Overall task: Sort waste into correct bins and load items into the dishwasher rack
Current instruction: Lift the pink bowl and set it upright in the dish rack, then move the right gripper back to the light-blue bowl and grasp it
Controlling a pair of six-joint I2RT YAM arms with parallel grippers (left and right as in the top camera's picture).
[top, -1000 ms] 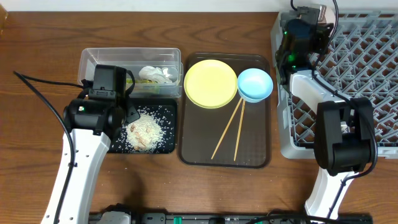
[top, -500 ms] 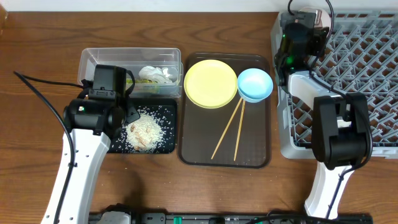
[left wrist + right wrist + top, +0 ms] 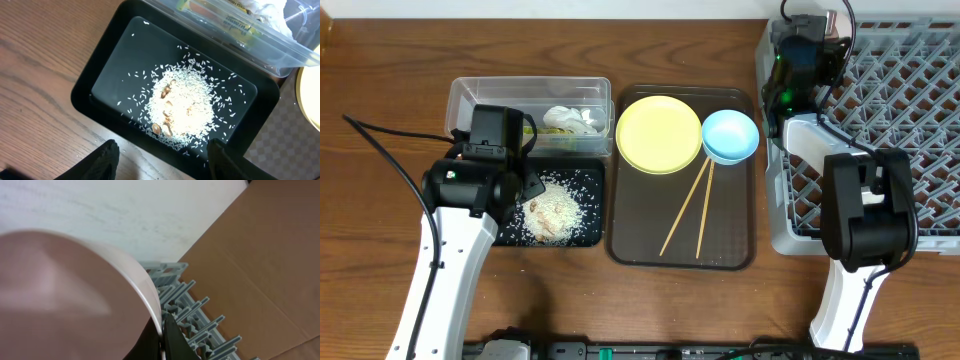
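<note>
Next, my right gripper lowers and shifts left in the overhead view to free the bowl among the rack's upright wires, since they stand just below.
My right gripper [image 3: 162, 340] is shut on the rim of the pink bowl [image 3: 75, 295], held on edge over the back left corner of the grey dishwasher rack [image 3: 910, 100]; from overhead, the right gripper [image 3: 810, 28] mostly hides the bowl. My left gripper [image 3: 162, 162] stands open and empty over the near edge of the black tray [image 3: 95, 105], which holds rice scraps [image 3: 182, 107]. The clear tub [image 3: 480, 95] holds the green-yellow wrapper [image 3: 235, 20] and white paper [image 3: 570, 120]. The yellow plate [image 3: 659, 134], blue bowl [image 3: 730, 136] and two chopsticks [image 3: 688, 210] lie on the brown tray [image 3: 630, 240].
The rack's upright pegs [image 3: 200, 315] stand just under the bowl. A brown cardboard surface [image 3: 260, 255] lies beyond the rack. The black tray [image 3: 590, 235] sits against the tub and beside the brown tray.
The right arm has shifted slightly toward the rack's back corner with the bowl. The left arm has not moved.
</note>
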